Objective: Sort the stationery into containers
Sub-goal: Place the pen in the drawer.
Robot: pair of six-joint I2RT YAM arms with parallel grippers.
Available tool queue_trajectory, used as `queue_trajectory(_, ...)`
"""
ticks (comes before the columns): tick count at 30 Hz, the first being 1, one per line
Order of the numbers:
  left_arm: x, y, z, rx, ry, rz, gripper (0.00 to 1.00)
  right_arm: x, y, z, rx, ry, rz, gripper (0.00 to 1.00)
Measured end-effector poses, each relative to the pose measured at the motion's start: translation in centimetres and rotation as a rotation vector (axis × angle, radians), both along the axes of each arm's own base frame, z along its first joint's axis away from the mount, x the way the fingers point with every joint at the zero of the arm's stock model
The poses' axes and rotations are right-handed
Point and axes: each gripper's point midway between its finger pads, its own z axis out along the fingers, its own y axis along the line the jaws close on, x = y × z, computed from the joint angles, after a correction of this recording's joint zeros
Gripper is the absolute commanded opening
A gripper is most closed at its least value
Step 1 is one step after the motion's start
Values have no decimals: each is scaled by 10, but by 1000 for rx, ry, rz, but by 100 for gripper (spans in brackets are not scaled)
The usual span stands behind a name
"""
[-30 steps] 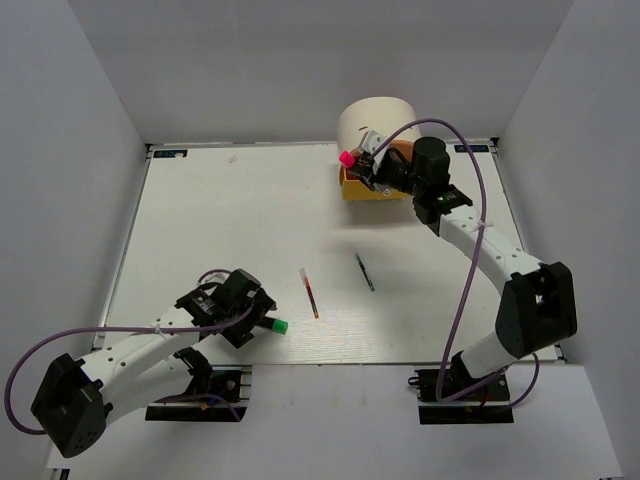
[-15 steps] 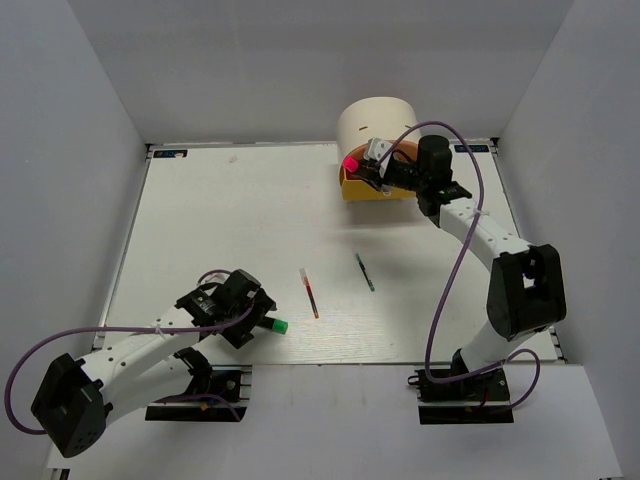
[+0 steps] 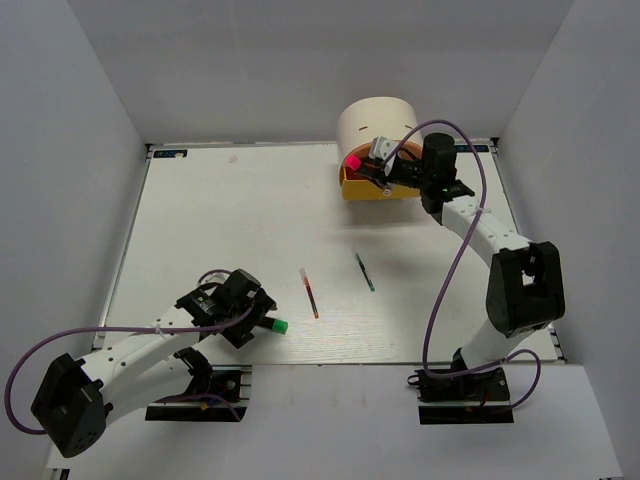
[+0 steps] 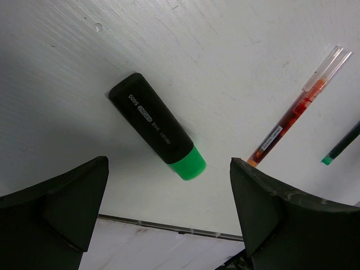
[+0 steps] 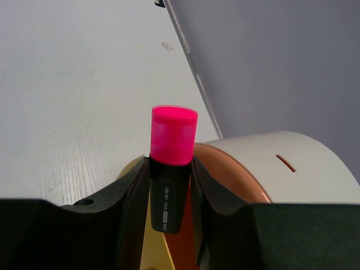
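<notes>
The green-capped highlighter point(image 4: 158, 128) lies slanted across my left gripper's wrist view, below the gripper. I should next turn that gripper's fingers to match it and lower them around the highlighter body's cap end point(image 4: 176, 152).
My right gripper point(image 3: 368, 166) is shut on the pink-capped black highlighter point(image 5: 171, 169), holding it over the open yellow drawer point(image 3: 352, 186) of the cream half-cylinder desk unit point(image 3: 375, 122). In the right wrist view the unit point(image 5: 281, 163) and the drawer's orange rim point(image 5: 230, 169) lie behind the fingers point(image 5: 132, 191). My left gripper point(image 3: 252, 318) is open, low over the table near the front edge. The green-capped highlighter point(image 4: 158, 128) lies flat between and ahead of its fingers point(image 4: 270, 197); its cap shows in the top view point(image 3: 281, 326). The red pen point(image 3: 309, 292) and green pen point(image 3: 365, 272) lie mid-table.
Grey walls close in the white table on three sides. The table's front edge point(image 4: 169, 228) runs just on my side of the green highlighter. The red pen point(image 4: 298, 109) and the green pen's tip point(image 4: 340, 147) lie to the right in the left wrist view.
My right gripper has shifted slightly right and back with the pink highlighter, over the yellow drawer. The left arm has not moved.
</notes>
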Motion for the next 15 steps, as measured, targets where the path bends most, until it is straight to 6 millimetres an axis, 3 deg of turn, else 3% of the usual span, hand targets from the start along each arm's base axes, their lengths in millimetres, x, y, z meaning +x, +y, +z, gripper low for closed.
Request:
queue_trajectory(9,0,0,-1,2,3,1,98,17,-8,-12,-16,-12,-25,0)
queue_trajectory(13,0,0,-1,4,6,2,98,21,-10,-20,-36,-20,-34,22)
queue_trajectory(15,0,0,-1,4,6,2,99,22,-10,-22,-43,-24,-37,39)
